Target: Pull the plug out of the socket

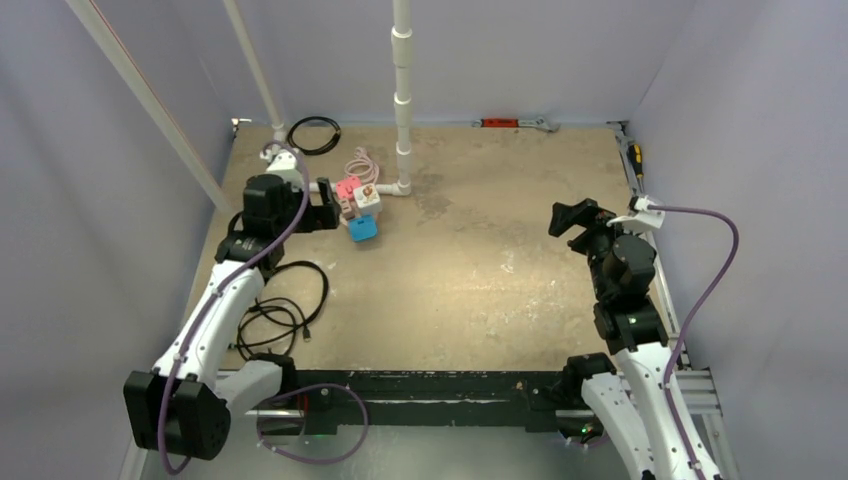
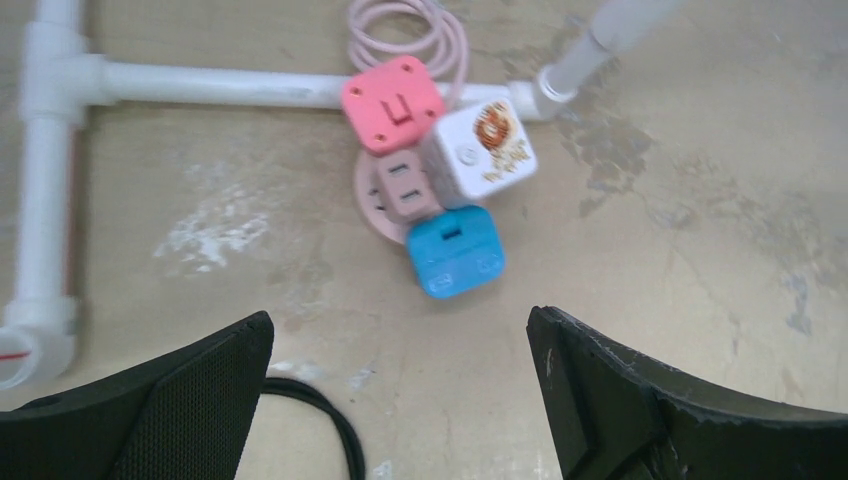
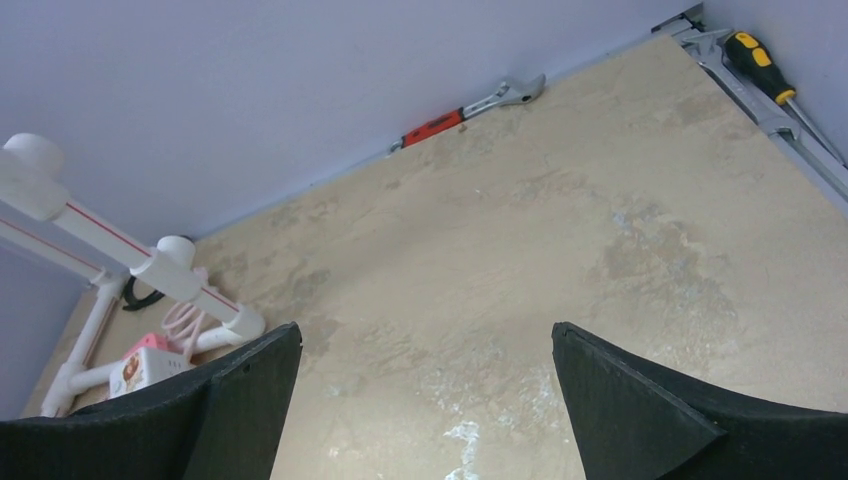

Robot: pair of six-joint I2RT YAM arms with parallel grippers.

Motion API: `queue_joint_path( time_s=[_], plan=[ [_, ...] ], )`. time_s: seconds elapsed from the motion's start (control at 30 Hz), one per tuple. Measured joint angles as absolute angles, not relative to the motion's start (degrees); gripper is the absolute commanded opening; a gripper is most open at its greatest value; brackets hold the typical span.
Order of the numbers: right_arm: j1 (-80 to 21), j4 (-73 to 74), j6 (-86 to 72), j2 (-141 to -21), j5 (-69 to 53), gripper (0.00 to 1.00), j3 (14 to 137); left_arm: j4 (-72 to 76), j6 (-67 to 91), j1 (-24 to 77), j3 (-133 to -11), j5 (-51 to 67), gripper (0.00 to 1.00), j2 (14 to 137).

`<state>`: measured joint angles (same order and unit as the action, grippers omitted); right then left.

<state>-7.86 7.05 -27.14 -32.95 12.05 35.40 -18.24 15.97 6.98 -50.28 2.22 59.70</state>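
Note:
The dusty-pink plug is still on the socket, so my left gripper should move down and to the right in the top view, astride the small dusty-pink plug.
The socket, a flat round pale-pink disc, lies on the table at the back left, mostly covered by plugs; its coiled pink cord runs behind it. On and around it sit a pink square plug, a white plug with a printed picture, a small dusty-pink plug and a blue plug. My left gripper is open just short of the blue plug, touching nothing; in the top view the left gripper stands left of the cluster. My right gripper hangs open over bare table at the right.
A white pipe frame lies behind and left of the cluster, with an upright post. Black cables lie by the left arm, and another coil sits at the back. A wrench and a screwdriver lie along the table's edges.

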Motion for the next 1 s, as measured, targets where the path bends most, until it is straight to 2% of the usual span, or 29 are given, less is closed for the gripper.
queue_joint_path(
  time_s=[0.2, 0.4, 0.8, 1.0],
  plan=[
    [-7.9, 6.3, -26.8, -32.5, 10.0, 0.99, 35.0, -17.2, 15.4, 15.5, -50.5, 4.7, 0.99, 69.3],
    [-7.8, 5.5, -26.6, -32.4, 8.1, 0.99, 34.0, -17.0, 16.2, 17.1, -53.7, 5.9, 0.99, 78.0],
    [-7.8, 5.0, -25.3, -33.8, 4.7, 0.99, 34.0, -11.5, 18.4, 17.4, -55.6, 0.9, 0.99, 80.9],
    [-7.8, 4.3, -24.5, -34.5, 3.3, 0.99, 33.1, -9.6, 19.7, 14.7, -54.4, -0.9, 0.76, 81.1]
  ],
)
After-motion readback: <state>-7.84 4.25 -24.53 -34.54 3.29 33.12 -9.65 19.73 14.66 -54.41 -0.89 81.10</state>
